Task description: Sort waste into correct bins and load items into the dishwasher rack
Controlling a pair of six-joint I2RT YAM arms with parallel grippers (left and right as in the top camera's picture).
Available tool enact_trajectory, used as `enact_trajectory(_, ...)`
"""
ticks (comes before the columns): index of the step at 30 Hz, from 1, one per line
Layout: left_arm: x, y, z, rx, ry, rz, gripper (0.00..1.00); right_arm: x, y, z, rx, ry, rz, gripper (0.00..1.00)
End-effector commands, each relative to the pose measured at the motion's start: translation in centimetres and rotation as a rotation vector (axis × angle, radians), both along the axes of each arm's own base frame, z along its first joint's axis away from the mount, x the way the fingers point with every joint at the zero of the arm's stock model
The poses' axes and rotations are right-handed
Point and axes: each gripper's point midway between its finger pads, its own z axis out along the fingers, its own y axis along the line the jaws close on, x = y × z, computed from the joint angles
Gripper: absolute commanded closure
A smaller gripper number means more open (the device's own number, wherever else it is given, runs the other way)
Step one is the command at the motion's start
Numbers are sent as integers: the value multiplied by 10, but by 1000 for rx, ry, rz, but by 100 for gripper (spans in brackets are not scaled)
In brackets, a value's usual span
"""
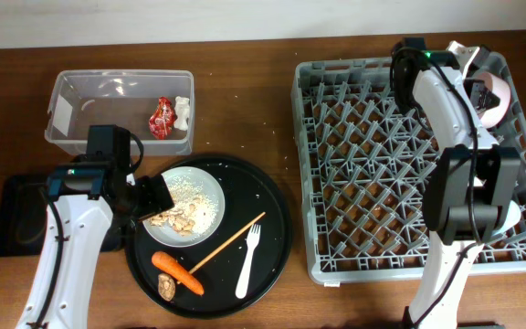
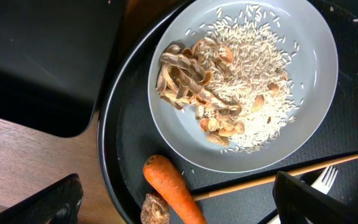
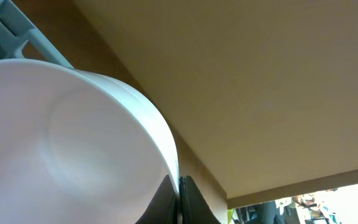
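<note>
The right gripper will move the white bowl (image 3: pixel 73 143) away from the right side of the rack and down onto the rack's wires, before it releases the bowl's rim.
My left gripper (image 1: pixel 156 194) hangs open above the left side of the white plate (image 1: pixel 210 190), nothing between its fingers (image 2: pixel 316 199). The plate (image 2: pixel 303 124) carries beige rice crumbs with brown bits (image 2: pixel 229 93). Below it lie an orange carrot (image 2: pixel 173 193) and a white fork (image 1: pixel 247 260). My right gripper (image 3: pixel 179 190) is shut on the rim of a white bowl (image 3: pixel 73 143), which it holds tilted over the far right corner of the grey dishwasher rack (image 1: pixel 373 146). The clear tub (image 1: pixel 71 100) holds a red wrapper (image 1: pixel 163 117) and a white scrap (image 1: pixel 183 111).
Plate, carrot, fork, a thin wooden stick (image 1: pixel 231 239) and a brown lump (image 2: pixel 156 211) rest on a large round black tray (image 1: pixel 277 219). A shallow black rectangular tray (image 1: pixel 21 215) sits at the left, partly under my left arm. Something white (image 1: pixel 511 215) shows in the rack's right side.
</note>
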Motion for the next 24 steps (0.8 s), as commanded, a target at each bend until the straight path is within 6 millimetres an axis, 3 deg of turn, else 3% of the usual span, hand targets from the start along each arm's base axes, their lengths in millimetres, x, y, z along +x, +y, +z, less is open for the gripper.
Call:
enact_trajectory(1,3,0,1,-9,-12,12,3,3,9,-2,62,-18,16,96)
enact_trajectory(5,3,0,1,-9,-13,12,3,3,21,-27,216,-9,26,96)
enact_trajectory(9,4,0,1,-9,-14,12,3,3,39,-38,282,25,56,96)
enact_trajectory(13,3,0,1,-9,-12,12,3,6,48,-32,249,37,80,96)
enact_trajectory(16,4,0,1,-9,-14,12,3,4,38,-9,98,57,79,96)
enact_trajectory(22,4,0,1,-9,-14,12,3,4,60,-26,204,85,112,96)
enact_trajectory(23,4,0,1,-9,-14,12,3,6,68,-26,203,94,129,94)
enact_trajectory(24,4,0,1,-9,-14,12,3,7,77,-26,208,103,148,82)
